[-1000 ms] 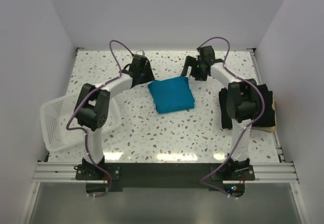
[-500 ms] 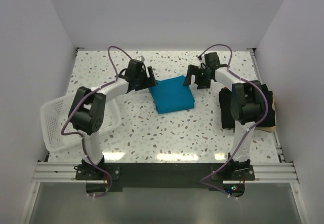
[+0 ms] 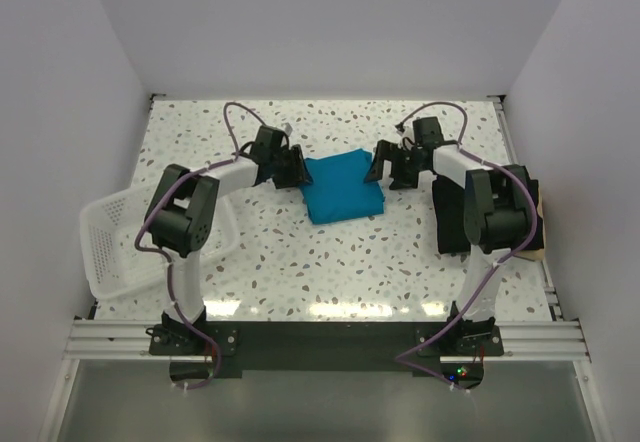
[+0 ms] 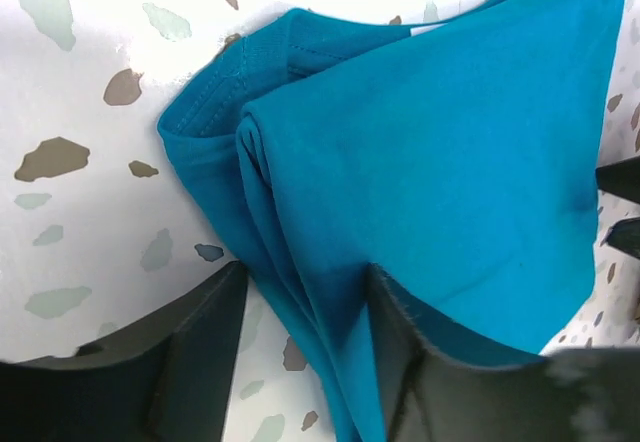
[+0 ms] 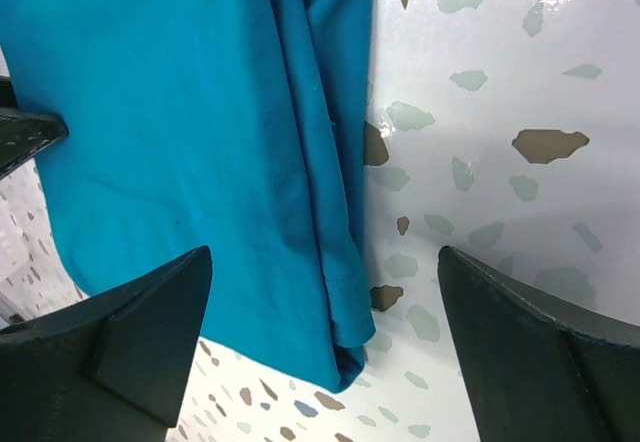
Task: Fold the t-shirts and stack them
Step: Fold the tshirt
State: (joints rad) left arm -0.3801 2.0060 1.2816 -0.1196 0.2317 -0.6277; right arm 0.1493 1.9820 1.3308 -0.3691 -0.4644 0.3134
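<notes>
My right gripper moves down onto the teal-blue t-shirt's folded edge point(image 3: 376, 182) point(image 5: 325, 246) next, shifting toward my left gripper, since the edge lies between its open fingers.
The teal-blue t-shirt point(image 3: 341, 187) lies folded in a compact rectangle at mid-table. My left gripper point(image 3: 295, 168) is at its left edge. In the left wrist view it point(image 4: 305, 357) is open, and the shirt's layered folded edge point(image 4: 300, 262) runs between the fingers point(image 4: 200, 352). My right gripper point(image 3: 385, 168) is at the shirt's right edge. In the right wrist view it point(image 5: 325, 352) is wide open, straddling the shirt's hemmed corner point(image 5: 345, 302). The black t-shirt point(image 3: 520, 224) lies folded at the right edge, partly hidden by the right arm.
A white mesh basket point(image 3: 112, 245) stands at the left edge beside the left arm. The speckled tabletop point(image 3: 330, 262) is walled on three sides. A tan object point(image 3: 541, 252) shows under the black shirt's near right corner.
Both grippers have come from the far side of the table toward me and down, onto the teal shirt's left and right edges. The shirt has kept its place.
</notes>
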